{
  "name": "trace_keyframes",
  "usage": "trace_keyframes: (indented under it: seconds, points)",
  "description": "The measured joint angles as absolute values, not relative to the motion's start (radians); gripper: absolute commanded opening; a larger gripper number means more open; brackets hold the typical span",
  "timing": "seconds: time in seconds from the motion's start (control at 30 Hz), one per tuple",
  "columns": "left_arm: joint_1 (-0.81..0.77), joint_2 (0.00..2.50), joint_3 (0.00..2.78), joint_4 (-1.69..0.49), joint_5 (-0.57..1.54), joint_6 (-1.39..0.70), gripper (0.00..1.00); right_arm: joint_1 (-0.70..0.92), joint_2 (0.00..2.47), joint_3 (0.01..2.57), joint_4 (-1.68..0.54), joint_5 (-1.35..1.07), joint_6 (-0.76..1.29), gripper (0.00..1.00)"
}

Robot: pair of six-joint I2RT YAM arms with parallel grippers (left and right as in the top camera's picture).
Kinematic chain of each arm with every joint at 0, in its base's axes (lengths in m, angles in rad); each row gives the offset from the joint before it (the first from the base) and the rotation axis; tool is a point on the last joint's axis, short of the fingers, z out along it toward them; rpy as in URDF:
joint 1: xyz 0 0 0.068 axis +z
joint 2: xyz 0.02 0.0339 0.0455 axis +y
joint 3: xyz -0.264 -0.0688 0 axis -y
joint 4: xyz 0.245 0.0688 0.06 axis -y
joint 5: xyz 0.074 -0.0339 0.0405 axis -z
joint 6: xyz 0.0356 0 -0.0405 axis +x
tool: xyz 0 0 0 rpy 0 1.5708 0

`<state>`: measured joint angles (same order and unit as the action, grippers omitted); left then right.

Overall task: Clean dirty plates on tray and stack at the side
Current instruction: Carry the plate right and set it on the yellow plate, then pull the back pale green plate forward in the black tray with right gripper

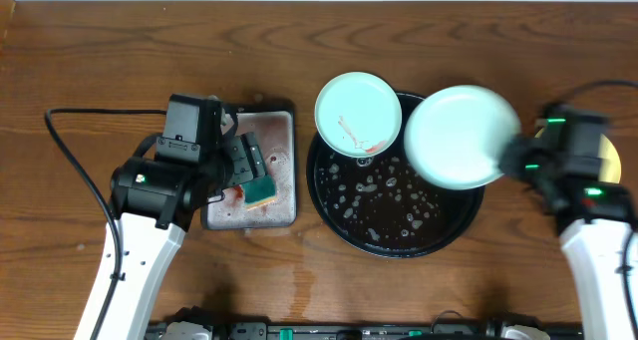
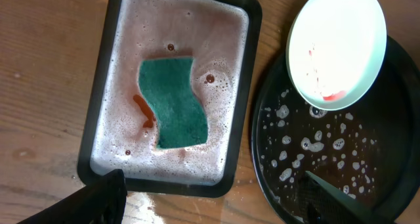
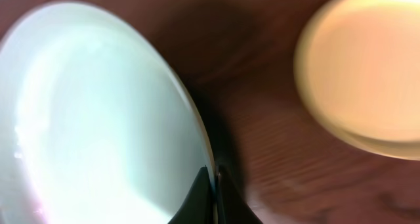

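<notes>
The pale yellow plate (image 1: 609,162) is below my right gripper, to its right in the overhead view, so next I should swing over it, lower the clean plate (image 1: 459,137) and let go.
My right gripper (image 1: 510,157) is shut on the rim of a clean pale mint plate (image 1: 459,137), holding it above the right side of the round black tray (image 1: 399,242); the grip shows in the right wrist view (image 3: 213,184) with the plate (image 3: 98,119). A second mint plate (image 1: 357,114) with red streaks leans on the tray's back-left rim; it also shows in the left wrist view (image 2: 338,46). The pale yellow plate (image 3: 367,66) lies on the wood at the right, mostly hidden by my arm overhead. My left gripper (image 2: 210,198) is open and empty above the rectangular tray.
A rectangular black tray (image 2: 98,99) holds soapy red-stained water and a green sponge (image 2: 174,102); overhead, it (image 1: 287,161) sits left of the round tray. Foam spots cover the round tray's floor (image 2: 308,145). A black cable (image 1: 80,170) runs over the left tabletop.
</notes>
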<state>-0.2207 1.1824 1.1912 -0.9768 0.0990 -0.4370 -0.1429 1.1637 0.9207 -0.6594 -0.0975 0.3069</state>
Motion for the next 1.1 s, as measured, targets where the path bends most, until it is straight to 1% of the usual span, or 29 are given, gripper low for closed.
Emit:
trace_keyframes:
  seconds: [0.1, 0.23, 0.37, 0.53, 0.57, 0.6, 0.63, 0.7, 0.8, 0.9, 0.93, 1.0, 1.1]
  points:
    - [-0.221, 1.183, 1.191, -0.976, 0.099, -0.437, 0.83, -0.354, 1.206, 0.921, -0.622, -0.2, 0.315, 0.01]
    - [-0.221, 1.183, 1.191, -0.977, 0.099, -0.437, 0.83, -0.596, 1.335, 0.921, -0.553, -0.257, 0.358, 0.01]
    - [-0.221, 1.183, 1.191, -0.977, 0.099, -0.437, 0.83, -0.724, 1.468, 0.922, -0.45, -0.258, 0.414, 0.01]
    - [-0.221, 1.183, 1.191, -0.977, 0.099, -0.437, 0.83, -0.812, 1.607, 0.921, -0.384, -0.242, 0.437, 0.01]
    - [-0.221, 1.183, 1.191, -0.977, 0.099, -0.437, 0.83, -0.819, 1.618, 0.921, -0.374, -0.24, 0.437, 0.12]
    - [-0.221, 1.183, 1.191, -0.977, 0.099, -0.437, 0.83, -0.821, 1.63, 0.921, -0.363, -0.238, 0.435, 0.29]
    - [-0.221, 1.183, 1.191, -0.977, 0.099, -0.437, 0.83, -0.823, 1.637, 0.921, -0.353, -0.24, 0.426, 0.39]
    - [-0.221, 1.183, 1.191, -0.976, 0.099, -0.437, 0.83, -0.822, 1.638, 0.921, -0.322, -0.258, 0.414, 0.41]
    - [-0.221, 1.183, 1.191, -0.977, 0.099, -0.437, 0.83, -0.808, 1.636, 0.921, -0.256, -0.355, 0.393, 0.41]
    - [-0.221, 1.183, 1.191, -0.977, 0.099, -0.437, 0.83, -0.738, 1.604, 0.921, -0.211, -0.49, 0.384, 0.4]
    - [-0.221, 1.183, 1.191, -0.977, 0.099, -0.437, 0.83, -0.672, 1.565, 0.921, -0.205, -0.552, 0.381, 0.4]
    - [-0.221, 1.183, 1.191, -0.977, 0.099, -0.437, 0.83, -0.588, 1.517, 0.921, -0.21, -0.597, 0.377, 0.39]
    - [-0.221, 1.183, 1.191, -0.977, 0.099, -0.437, 0.83, -0.405, 1.439, 0.923, -0.231, -0.646, 0.34, 0.42]
